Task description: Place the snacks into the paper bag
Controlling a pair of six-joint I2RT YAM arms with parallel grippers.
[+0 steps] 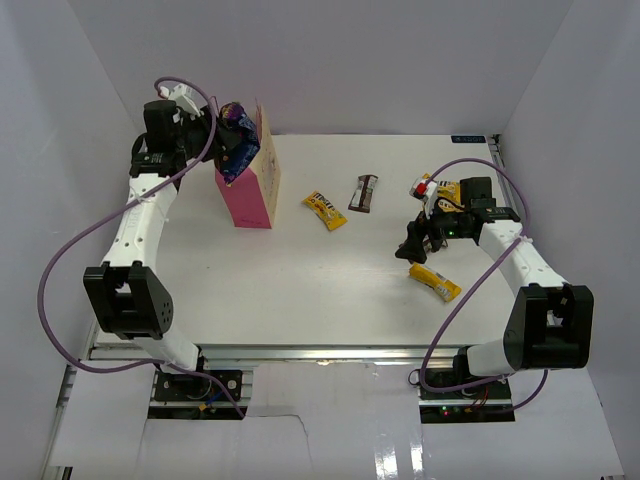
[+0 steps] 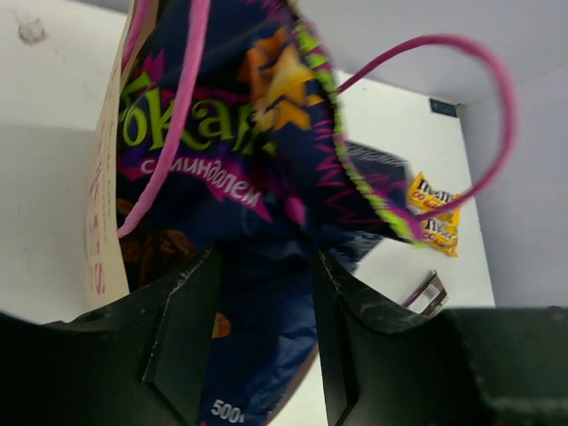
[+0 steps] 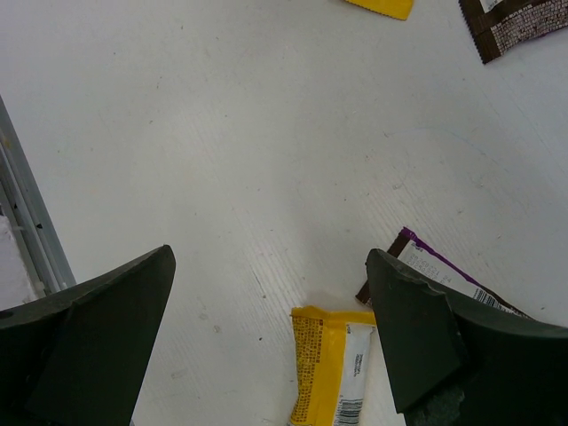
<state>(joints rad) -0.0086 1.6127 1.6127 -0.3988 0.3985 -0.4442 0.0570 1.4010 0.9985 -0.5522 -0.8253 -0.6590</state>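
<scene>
My right gripper will reach outward and to its left in the top view, over the yellow packet nearest the bag, then go down and close.
My left gripper (image 1: 226, 143) is shut on the blue-purple pack (image 1: 239, 128) and holds it at the open top of the pink paper bag (image 1: 250, 190). In the left wrist view the pack (image 2: 240, 133) fills the space between my fingers (image 2: 177, 328), with the bag's pink loop handles (image 2: 497, 115) on either side of it. My right gripper (image 1: 419, 246) is open and empty, low over the table. In the right wrist view a yellow packet (image 3: 342, 373) and a dark brown bar (image 3: 444, 275) lie just ahead of that gripper (image 3: 271, 257).
A yellow packet (image 1: 325, 210) and a dark brown bar (image 1: 364, 192) lie mid-table. Another yellow packet (image 1: 437, 283) lies near my right gripper. More yellow snacks (image 1: 437, 187) sit behind the right wrist. White walls enclose the table on three sides.
</scene>
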